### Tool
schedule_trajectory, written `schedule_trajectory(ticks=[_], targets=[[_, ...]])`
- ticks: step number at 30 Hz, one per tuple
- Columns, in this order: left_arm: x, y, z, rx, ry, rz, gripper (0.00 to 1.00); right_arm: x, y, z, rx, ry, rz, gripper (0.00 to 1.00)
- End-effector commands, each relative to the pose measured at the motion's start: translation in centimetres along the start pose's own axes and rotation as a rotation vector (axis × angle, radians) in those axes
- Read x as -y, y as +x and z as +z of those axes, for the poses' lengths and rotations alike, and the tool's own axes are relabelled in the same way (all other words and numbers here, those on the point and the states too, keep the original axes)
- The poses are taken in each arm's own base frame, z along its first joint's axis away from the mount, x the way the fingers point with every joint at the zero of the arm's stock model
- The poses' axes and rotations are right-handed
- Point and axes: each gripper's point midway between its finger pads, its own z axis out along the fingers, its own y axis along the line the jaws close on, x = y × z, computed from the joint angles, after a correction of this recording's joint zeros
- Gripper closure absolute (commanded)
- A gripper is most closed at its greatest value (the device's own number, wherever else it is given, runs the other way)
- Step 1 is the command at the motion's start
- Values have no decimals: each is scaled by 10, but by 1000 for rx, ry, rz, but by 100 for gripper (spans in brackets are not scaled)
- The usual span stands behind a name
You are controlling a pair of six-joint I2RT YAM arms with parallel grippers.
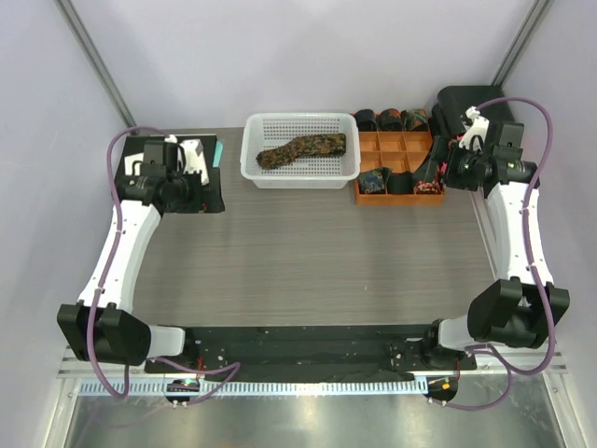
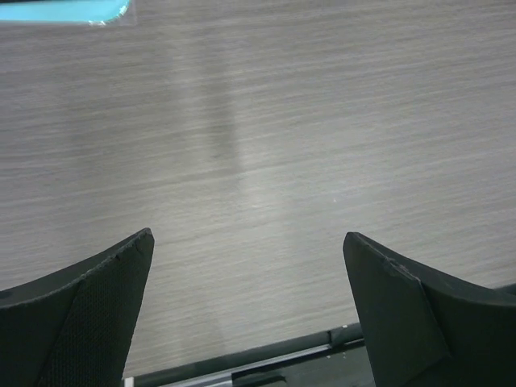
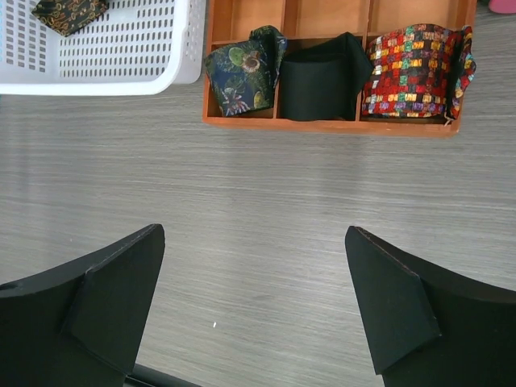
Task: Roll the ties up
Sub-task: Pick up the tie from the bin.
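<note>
The tie lies unrolled to the right of my left gripper in the top view. My left gripper should move that way over the basket, then down onto the tie's bent middle [image 1: 298, 147].
A mottled brown-gold tie [image 1: 303, 151] lies unrolled inside the white mesh basket [image 1: 256, 166] at the back of the table; its pointed end [image 3: 68, 12] shows in the right wrist view. Several rolled ties sit in an orange wooden organizer [image 1: 403, 142], its middle compartments empty, among them a floral one [image 3: 242, 72], a black one [image 3: 318, 76] and a red mosaic one [image 3: 411, 72]. My left gripper [image 1: 198, 191] [image 2: 248, 242] hovers open over bare table at the back left. My right gripper [image 1: 431, 168] [image 3: 254, 234] stands open just in front of the organizer. Neither holds anything.
The basket wall [image 3: 121, 76] sits just left of the organizer rim [image 3: 322, 125]. A cyan-edged object [image 2: 64, 10] lies at the back left near the left gripper. A black box [image 1: 466, 98] stands behind the right arm. Grey wood-grain table [image 1: 308, 252] spreads between the arms.
</note>
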Motion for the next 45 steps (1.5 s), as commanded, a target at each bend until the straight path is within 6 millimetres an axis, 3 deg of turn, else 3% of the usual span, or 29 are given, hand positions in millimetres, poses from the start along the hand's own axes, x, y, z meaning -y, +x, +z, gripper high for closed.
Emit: schedule_trajectory(ticks=[1,4,7,8,10,11,13,14,15,16,17,18,19,21,22,25,29,36,38,42,45], targets=[[-7,-74,-5,187,-46,96,0,0,-29,4,50,-10,-26,0],[11,-122,10,260,19,149,0,2,-37,8,64,-9,-30,0],[43,-165,41,312,107,156,0,5,-41,12,65,-4,-34,0],[61,-170,56,303,141,175,0,6,-41,15,58,-2,-34,0],[83,-200,65,371,162,203,0,10,-42,21,49,4,-29,0],[97,-196,102,330,171,222,0,10,-42,22,45,5,-26,0],[110,-219,122,394,156,246,0,12,-41,25,39,6,-26,0],[118,-212,155,362,165,245,0,15,-39,29,30,10,-25,0],[120,-214,170,363,170,235,0,16,-39,30,27,12,-26,0],[127,-231,173,417,184,227,0,17,-39,31,23,15,-28,0],[129,-237,211,437,179,182,0,19,-37,35,12,16,-25,0],[130,-239,221,446,184,165,0,21,-35,39,2,18,-21,0],[128,-230,250,424,185,155,0,22,-35,40,1,18,-20,0],[132,-236,266,459,204,162,0,25,-33,43,-6,24,-19,0],[130,-226,287,436,204,169,0,27,-32,45,-13,29,-20,0],[135,-225,303,449,235,194,0,33,-32,50,-18,51,-19,0],[130,-208,336,430,219,237,0,40,-36,55,-18,75,-41,0],[133,-203,362,481,148,343,0,47,-36,63,-30,91,-36,0],[133,-212,363,517,122,352,0,49,-36,64,-33,98,-36,0],[140,-216,368,555,97,435,11,51,-36,64,-32,111,-40,0],[153,-208,367,541,132,493,27,51,-38,62,-27,114,-43,0]])
